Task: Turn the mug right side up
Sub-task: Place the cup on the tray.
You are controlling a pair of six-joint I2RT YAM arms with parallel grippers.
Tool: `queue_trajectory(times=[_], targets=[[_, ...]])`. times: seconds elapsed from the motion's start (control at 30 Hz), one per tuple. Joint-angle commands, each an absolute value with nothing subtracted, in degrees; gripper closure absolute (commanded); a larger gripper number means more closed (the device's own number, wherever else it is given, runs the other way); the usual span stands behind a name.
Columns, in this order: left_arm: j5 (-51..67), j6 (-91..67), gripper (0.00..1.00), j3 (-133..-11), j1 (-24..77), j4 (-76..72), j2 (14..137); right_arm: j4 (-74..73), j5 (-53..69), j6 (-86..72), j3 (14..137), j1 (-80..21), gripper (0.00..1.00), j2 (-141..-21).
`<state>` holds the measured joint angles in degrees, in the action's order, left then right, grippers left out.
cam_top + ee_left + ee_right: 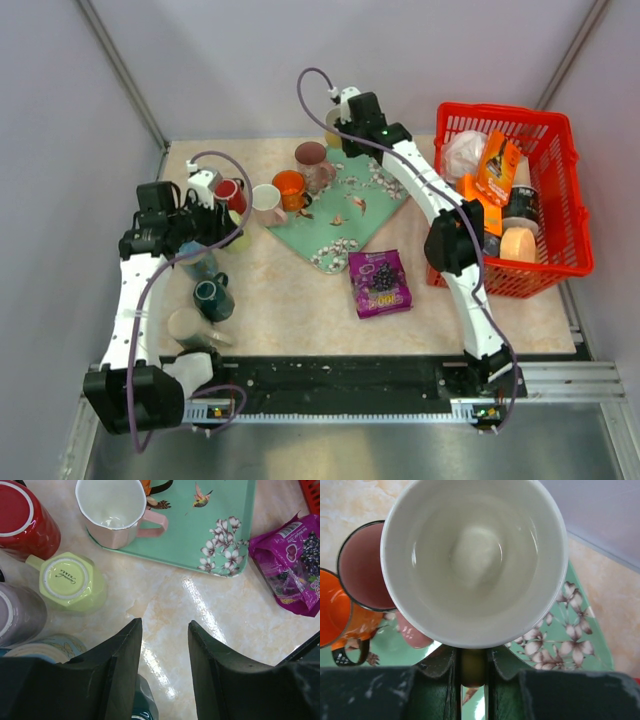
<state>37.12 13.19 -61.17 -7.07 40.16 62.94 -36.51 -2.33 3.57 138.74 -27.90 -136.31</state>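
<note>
That clear tray patch point(348, 174) is below my right gripper and nearer my base, so next I need to pull my right gripper back and down and release its mug there, beside the maroon one.
My right gripper point(473, 653) is shut on the yellowish handle point(473, 670) of a mug point(475, 555) with a white inside. It holds the mug mouth up, above the far corner of the green flowered tray point(572, 645). In the top view the right gripper point(347, 124) is at the back of the table, and the mug point(333, 122) is mostly hidden by it. My left gripper point(165, 626) is open and empty above bare table. A yellow-green mug point(70, 580), a red mug point(20, 520) and a lilac mug point(15, 612) stand upside down to its left.
Upright mugs stand on the tray's point(345, 215) left edge: maroon point(312, 158), orange point(290, 188), white and pink point(267, 203). A teal mug point(213, 298) and a beige mug point(188, 325) lie near left. A purple packet point(380, 282) lies in the middle, and a full red basket point(560, 200) is at right.
</note>
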Motion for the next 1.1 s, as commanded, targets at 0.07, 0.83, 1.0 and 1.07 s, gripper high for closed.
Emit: queue_trajectory(times=[0.07,0.83,1.0,1.07], targets=[[39.6,11.9,0.52,-59.6,-7.3,36.7,60.3,-32.3,-5.2,-2.5,137.3,-32.5,1.00,-125.1],[41.7,8.3,0.52,-58.1,-7.2,35.6,60.1,-32.1,-8.6,-7.3,99.0,-40.1,1.00,-106.1],[41.1,9.1,0.52,-57.4,-7.0,35.6,59.2,-33.0,-8.5,-5.4,99.4,-40.0,1.00,-108.0],[41.0,9.6,0.52,-57.0,-7.1,35.9,58.5,-31.9,-8.5,-3.1,99.5,-39.6,1.00,-109.1]])
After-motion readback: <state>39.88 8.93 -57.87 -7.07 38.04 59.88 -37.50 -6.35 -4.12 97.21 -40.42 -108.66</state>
